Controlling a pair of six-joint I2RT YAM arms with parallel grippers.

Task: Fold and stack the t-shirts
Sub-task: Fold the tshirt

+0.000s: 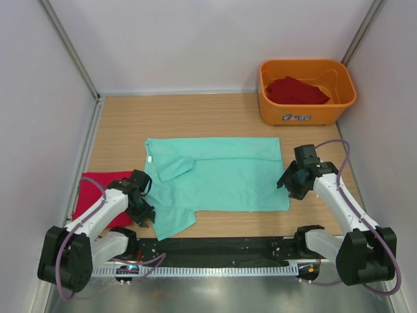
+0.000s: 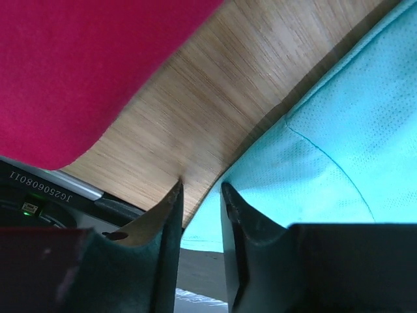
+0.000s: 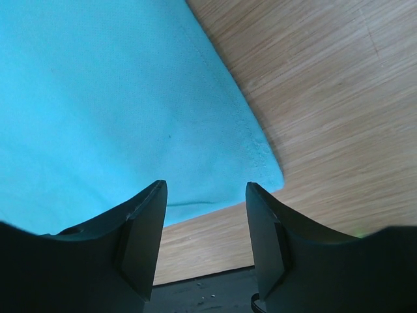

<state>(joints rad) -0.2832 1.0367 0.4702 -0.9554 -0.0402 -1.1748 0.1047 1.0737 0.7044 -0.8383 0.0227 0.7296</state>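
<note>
Next, my right gripper should bring its open fingers back and down to pinch the green shirt's near hem corner (image 1: 285, 207) (image 3: 272, 180), which lies below and back from the gripper.
The mint-green t-shirt (image 1: 221, 176) lies spread flat across the middle of the table, one sleeve folded in on top. A folded deep red t-shirt (image 1: 98, 190) lies at the left. Another red t-shirt (image 1: 296, 91) sits in the orange tub. My left gripper (image 1: 143, 214) is low over the green shirt's near left sleeve edge (image 2: 313, 150), its jaws a narrow gap apart (image 2: 201, 192) with nothing between them. The red shirt (image 2: 71, 65) shows beside it. My right gripper (image 1: 288, 186) is open and empty (image 3: 205, 190) just above the green shirt's near right corner (image 3: 257, 166).
The orange plastic tub (image 1: 306, 116) stands at the back right corner. White walls close in the table on the left, back and right. A black rail (image 1: 215, 248) with the arm bases runs along the near edge.
</note>
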